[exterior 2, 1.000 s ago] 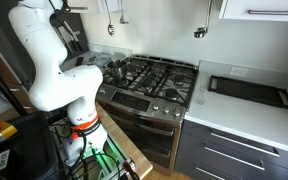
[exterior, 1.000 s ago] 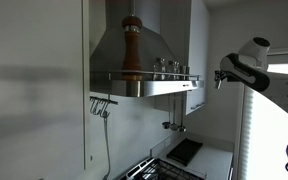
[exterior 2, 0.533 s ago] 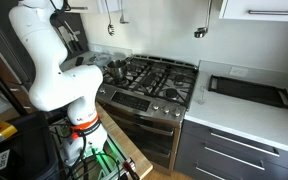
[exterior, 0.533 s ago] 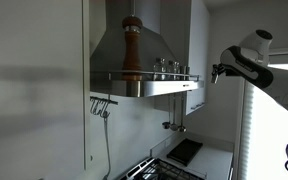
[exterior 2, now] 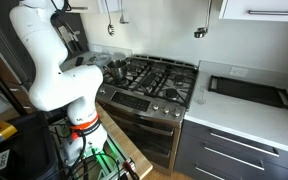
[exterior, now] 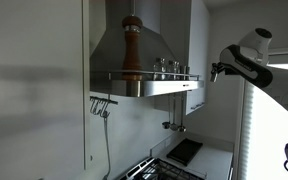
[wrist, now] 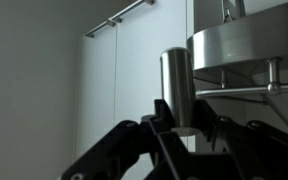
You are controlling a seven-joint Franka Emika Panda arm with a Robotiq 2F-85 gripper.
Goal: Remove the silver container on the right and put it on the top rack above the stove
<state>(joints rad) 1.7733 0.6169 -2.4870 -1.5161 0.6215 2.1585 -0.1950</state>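
Note:
My gripper holds the container and next needs to move right in the wrist view to the top rack's end (wrist: 246, 42), clear of canisters, across the rack's bar (wrist: 249, 92), and let go of the container there.
In the wrist view my gripper (wrist: 184, 118) is shut on the silver container (wrist: 176, 85), a plain upright metal cylinder between the two fingers. The top rack's guard rail (wrist: 249, 92) and the hood's steel edge lie just to its right. In an exterior view my gripper (exterior: 216, 73) hangs in the air just off the right end of the top rack (exterior: 149, 77), at rail height; the container shows there as a small silver cylinder in the fingers. The stove (exterior 2: 154, 78) with black grates is far below and also shows in an exterior view (exterior: 164, 170).
A tall brown pepper mill (exterior: 131, 45) and several small canisters (exterior: 169, 67) stand on the rack. Utensils (exterior: 101, 105) hang on the wall below. A black tray (exterior 2: 249, 92) lies on the counter beside the stove. The robot's white base (exterior 2: 54, 60) stands by the stove's front.
My gripper has moved a little to the left, closer to the rack's right end, with the container in it. In the last half second it has barely moved.

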